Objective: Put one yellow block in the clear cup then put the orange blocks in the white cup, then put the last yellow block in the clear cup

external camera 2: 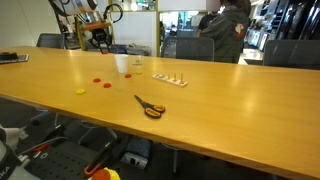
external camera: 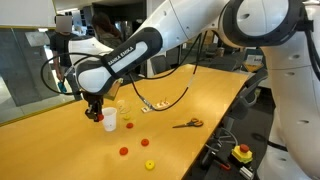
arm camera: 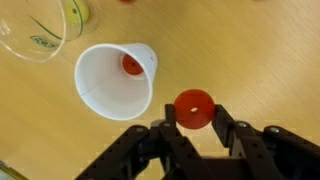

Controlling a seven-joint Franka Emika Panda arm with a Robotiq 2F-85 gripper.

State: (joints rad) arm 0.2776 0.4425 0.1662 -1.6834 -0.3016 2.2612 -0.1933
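The orange block hangs outside the white cup's rim. It goes left in the wrist view with my gripper over the white cup's opening (external camera: 109, 110) (arm camera: 116, 82) next, for release.
In the wrist view my gripper (arm camera: 194, 112) is shut on an orange block (arm camera: 193, 102), a round red-orange disc with a small hole. It hangs above the table, just beside the white cup (arm camera: 105, 95). One orange block (arm camera: 131, 64) lies inside that cup. The clear cup (arm camera: 35, 42) stands beyond it with a yellow block (arm camera: 78, 12) inside. In an exterior view the gripper (external camera: 96, 113) hovers next to the white cup (external camera: 110, 121). More orange blocks (external camera: 123, 152) (external camera: 145, 142) and a yellow block (external camera: 150, 165) lie on the table.
Orange-handled scissors (external camera: 188, 124) lie further along the wooden table (external camera: 200, 95), and a wooden strip with small pieces (external camera 2: 168, 79) lies near the cups. A yellow box with a red button (external camera: 242, 153) sits below the table edge. Chairs and a person (external camera 2: 228, 30) are behind.
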